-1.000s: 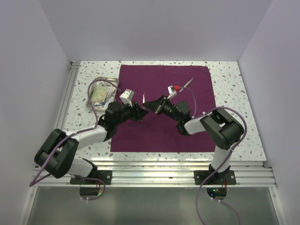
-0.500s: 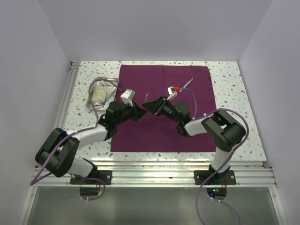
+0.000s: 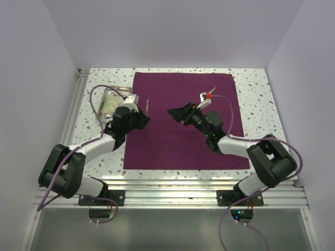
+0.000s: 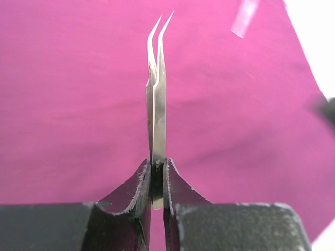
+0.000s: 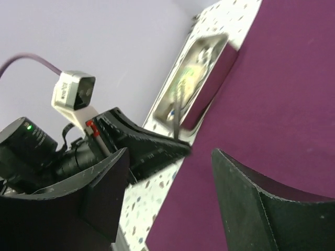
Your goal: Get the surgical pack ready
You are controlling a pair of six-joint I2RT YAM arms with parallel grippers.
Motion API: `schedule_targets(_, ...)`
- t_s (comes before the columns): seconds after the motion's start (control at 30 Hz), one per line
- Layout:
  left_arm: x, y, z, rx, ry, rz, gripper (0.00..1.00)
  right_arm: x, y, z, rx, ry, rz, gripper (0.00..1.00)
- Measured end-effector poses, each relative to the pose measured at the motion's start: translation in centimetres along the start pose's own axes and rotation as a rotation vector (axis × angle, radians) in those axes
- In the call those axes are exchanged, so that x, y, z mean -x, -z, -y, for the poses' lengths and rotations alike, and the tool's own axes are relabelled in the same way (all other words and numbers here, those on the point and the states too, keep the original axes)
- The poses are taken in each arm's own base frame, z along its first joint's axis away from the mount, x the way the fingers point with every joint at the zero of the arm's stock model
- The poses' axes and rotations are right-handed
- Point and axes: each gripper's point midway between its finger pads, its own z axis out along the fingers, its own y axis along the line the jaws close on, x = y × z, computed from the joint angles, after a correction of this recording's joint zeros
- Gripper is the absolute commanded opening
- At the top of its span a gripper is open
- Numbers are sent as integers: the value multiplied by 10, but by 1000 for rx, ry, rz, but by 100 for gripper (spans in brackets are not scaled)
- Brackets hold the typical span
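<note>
My left gripper is at the cloth and should swing off it first, to get the tweezers over the open steel tray.
The surgical pack's maroon cloth lies spread flat in the middle of the table. Its steel tray stands off the cloth's left edge with white sachets inside. My left gripper hovers over the cloth's left part, shut on thin curved steel tweezers. In the left wrist view the tweezers stick straight out of the gripper above the cloth. My right gripper hangs open over the cloth's centre, empty. The right wrist view shows its gripper facing the left gripper and the tray.
The terrazzo tabletop borders the cloth on all sides. An aluminium rail runs along the near edge, another along the left. Pale walls close in the left, back and right.
The two grippers met over the cloth. The left one shut on the tweezers, the right one opened and let them go. The left arm swung left with them and the right drew back.
</note>
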Motion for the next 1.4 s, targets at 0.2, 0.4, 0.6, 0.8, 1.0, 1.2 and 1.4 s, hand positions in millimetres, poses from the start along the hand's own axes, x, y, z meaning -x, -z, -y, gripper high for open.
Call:
schedule_targets(0.2,62,16,-97,310,94,76,0,54,23,7,-110,81,113,71)
schedule_targets(0.4,91,19,-144,547,57,45,0,71,38,30,-226,125,110,71)
schedule_targets(0.6,69,-16,-189,691,-22,-132,0,87,53,66,-328,105,103,71)
schedule_targets(0.8,46,-17,-215,796,-82,-264,29,115,65,90,-429,96,112,74)
schedule_targets(1.0,58,-11,-211,793,-99,-233,65,152,55,120,-555,102,101,75)
schedule_targets(1.2,83,1,-195,767,-96,-155,71,152,43,176,-765,94,0,80)
schedule_targets(1.4,98,18,-164,677,-65,-52,74,162,25,225,-956,86,-56,80)
